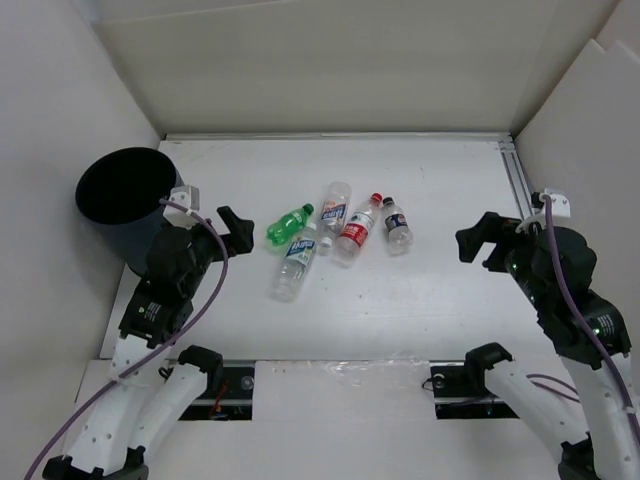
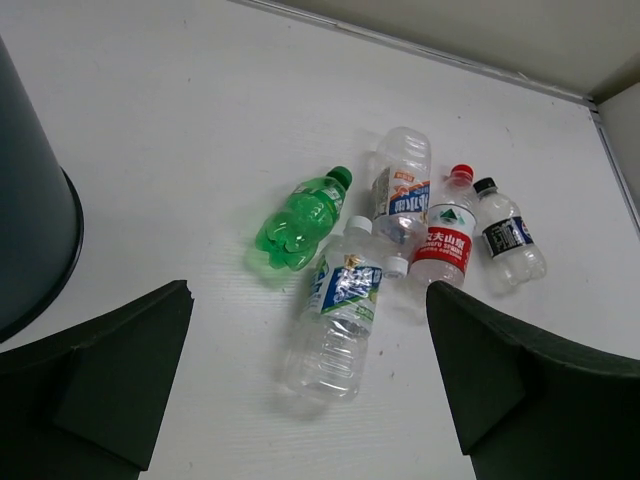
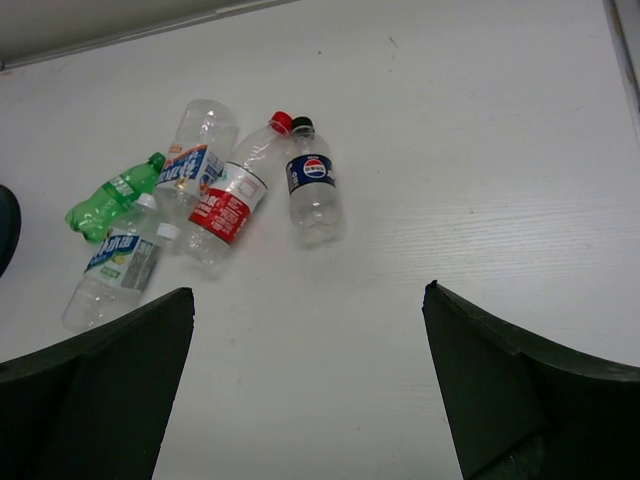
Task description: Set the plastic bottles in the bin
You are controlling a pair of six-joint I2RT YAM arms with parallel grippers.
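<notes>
My left gripper will go down and to the right in the top view, turning as it goes, onto the green bottle's body near its base [image 1: 281,232] [image 2: 290,232], because the green bottle is the nearest to it.
Several plastic bottles lie in a cluster mid-table: a green bottle [image 1: 289,226] [image 2: 301,217] [image 3: 112,195], a clear blue-green-labelled bottle [image 1: 296,262] [image 2: 339,308] [image 3: 112,272], a blue-white-labelled bottle [image 1: 335,207] [image 2: 402,187] [image 3: 194,158], a red-labelled bottle [image 1: 357,231] [image 2: 444,236] [image 3: 232,193] and a dark-capped bottle [image 1: 397,226] [image 2: 508,237] [image 3: 311,182]. The dark bin [image 1: 128,205] [image 2: 30,245] stands upright at the far left. My left gripper [image 1: 236,229] [image 2: 308,380] is open beside the bin, left of the bottles. My right gripper [image 1: 478,240] [image 3: 308,375] is open, well right of them. Nothing is held.
White walls enclose the table on three sides. A metal rail [image 1: 516,185] runs along the right edge of the table. The arm bases [image 1: 330,385] sit at the near edge.
</notes>
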